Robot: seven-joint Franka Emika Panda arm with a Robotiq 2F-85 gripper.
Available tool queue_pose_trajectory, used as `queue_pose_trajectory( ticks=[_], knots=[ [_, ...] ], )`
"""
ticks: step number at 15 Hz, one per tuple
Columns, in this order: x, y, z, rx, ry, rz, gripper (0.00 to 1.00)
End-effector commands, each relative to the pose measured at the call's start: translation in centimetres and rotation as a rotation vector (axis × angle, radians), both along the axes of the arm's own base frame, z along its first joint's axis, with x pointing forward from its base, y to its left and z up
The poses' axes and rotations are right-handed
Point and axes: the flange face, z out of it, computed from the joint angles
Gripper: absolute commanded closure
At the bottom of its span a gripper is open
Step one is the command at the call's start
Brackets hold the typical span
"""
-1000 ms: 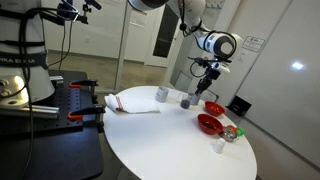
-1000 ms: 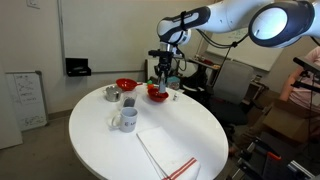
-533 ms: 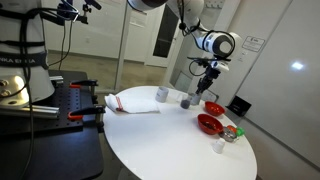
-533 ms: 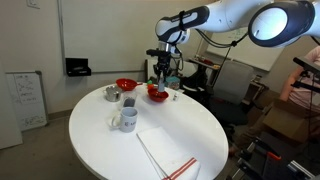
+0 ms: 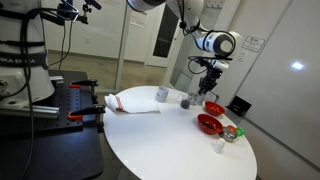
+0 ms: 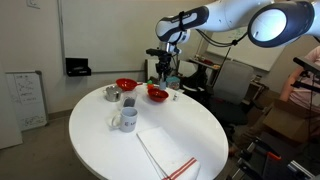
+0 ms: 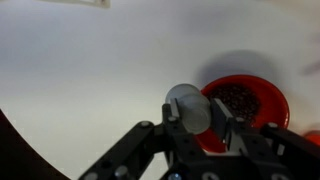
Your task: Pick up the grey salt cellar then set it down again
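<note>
The salt cellar [image 7: 189, 107] goes down toward the table next, then my gripper releases it on bare tabletop [image 7: 175, 55] beside the red bowl.
In the wrist view my gripper [image 7: 197, 120] is shut on the grey salt cellar [image 7: 189, 107], a small grey cylinder held between the two fingers. It hangs above the white table [image 7: 80, 70], next to a red bowl [image 7: 250, 105] with dark contents. In both exterior views the gripper [image 5: 204, 89] [image 6: 163, 78] is above the table close to the red bowls. The salt cellar is plain to see there between the fingers.
Two red bowls [image 5: 209, 124] [image 5: 213, 107] stand on the round white table [image 5: 160, 140]. A pale cup [image 5: 162, 94], a small dark grey object [image 5: 186, 101], a white shaker [image 5: 218, 146] and a folded cloth [image 5: 130, 102] also stand there. A mug [image 6: 127, 119] is near the table's middle.
</note>
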Motion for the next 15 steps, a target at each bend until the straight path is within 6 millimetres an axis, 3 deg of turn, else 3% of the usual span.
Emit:
queue_pose_trajectory(
  ticks=[1,4,7,13,14,15],
  knots=[
    [0.1,0.1,1.2,-0.075,-0.033,-0.181,0.90],
    [0.3,0.4,1.3,-0.081,-0.060,-0.338,0.90],
    [0.3,1.1,1.3,-0.063,-0.049,-0.385,0.90],
    [0.5,1.8,1.4,-0.022,-0.066,-0.295,0.90],
    [0.6,1.5,0.6,-0.058,-0.050,-0.336,0.65],
    [0.7,1.7,0.7,-0.052,-0.055,-0.321,0.65]
  ],
)
